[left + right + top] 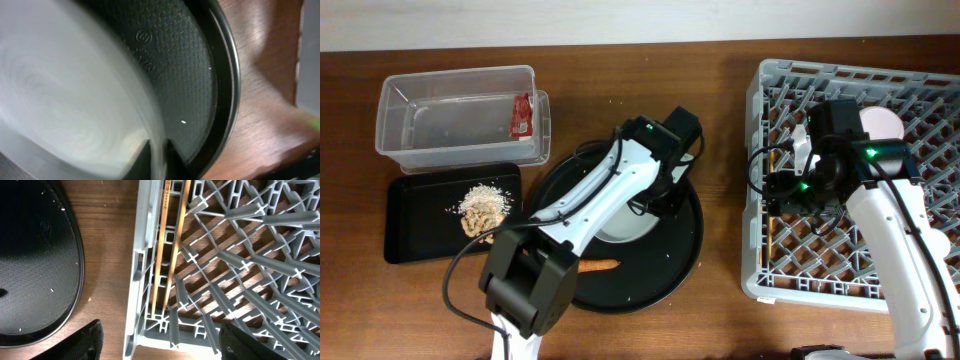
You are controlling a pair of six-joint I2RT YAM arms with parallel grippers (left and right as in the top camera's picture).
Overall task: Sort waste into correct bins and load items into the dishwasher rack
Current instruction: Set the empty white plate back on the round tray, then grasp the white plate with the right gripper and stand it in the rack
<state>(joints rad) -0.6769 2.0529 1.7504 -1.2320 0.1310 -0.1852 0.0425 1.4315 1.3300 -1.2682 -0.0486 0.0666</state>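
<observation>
The plate is still outside the rack, so the robot's right gripper will next go to the left in the overhead view, down onto the plate's rim that faces the rack.
My left gripper (658, 200) is shut on the rim of the pale grey-white plate (620, 226), which lies in the large round black tray. In the left wrist view the plate (65, 95) fills the left side and its rim runs between my fingers (159, 161). The orange carrot (599, 266) lies on the round tray beside my arm. The red wrapper (521, 114) is in the clear tub (395, 95). Beige scraps (483, 204) lie in the flat black tray (405, 235). My right gripper (165, 342) is open and empty over the grey rack (920, 85), above the wooden chopsticks (168, 245) in it.
The large round black tray (685, 250) sits mid-table, also in the wrist views (200, 75) (35, 270). A small pale round cup (802, 143) stands in the rack's far part. Bare wood lies between tray and rack.
</observation>
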